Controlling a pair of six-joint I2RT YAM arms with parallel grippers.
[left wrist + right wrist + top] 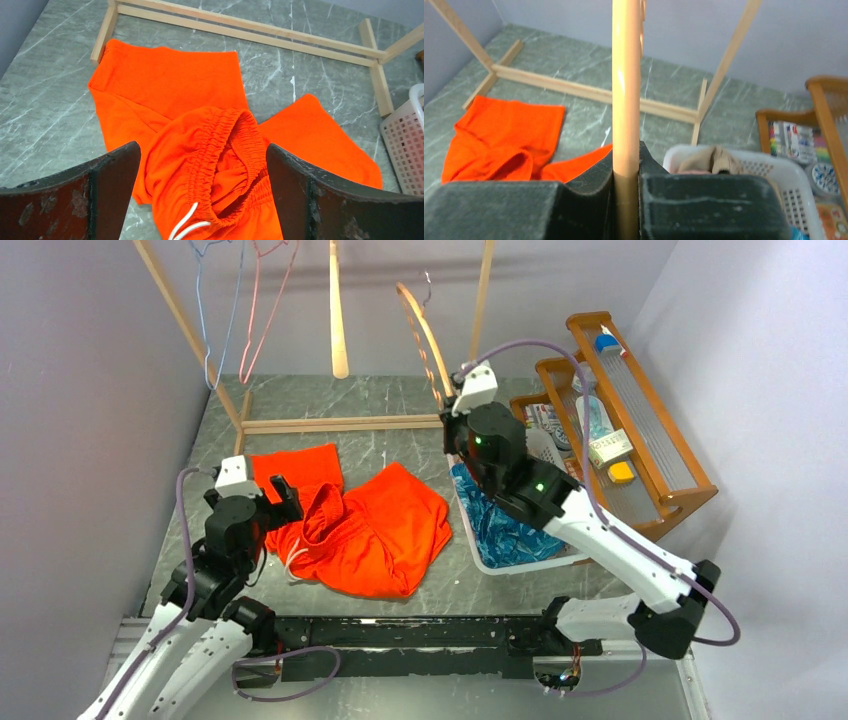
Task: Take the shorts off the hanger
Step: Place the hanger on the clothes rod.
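Observation:
The bare hanger comes free from my right gripper next, after an outward swing, beside the pale hanger, which lies to the gripper's left in the top view.
Bright orange shorts [370,525] lie crumpled flat on the grey marble table, their elastic waistband [235,150] and white cord [187,225] turned toward the left arm. My left gripper [283,498] hovers over that waistband, jaws wide open and empty [202,150]. A wooden hanger [425,330] is bare and off the rack, and my right gripper [452,405] is shut on one end of it. In the right wrist view the orange shorts [509,130] lie to the left, below the hanger.
A white basket [560,555] right of the orange pair holds blue patterned shorts [500,525] and a tan pair [709,160]. The wooden rack base [330,423] crosses the back. Wire hangers [215,340] hang at the rear left. A wooden shelf [640,440] stands at the right.

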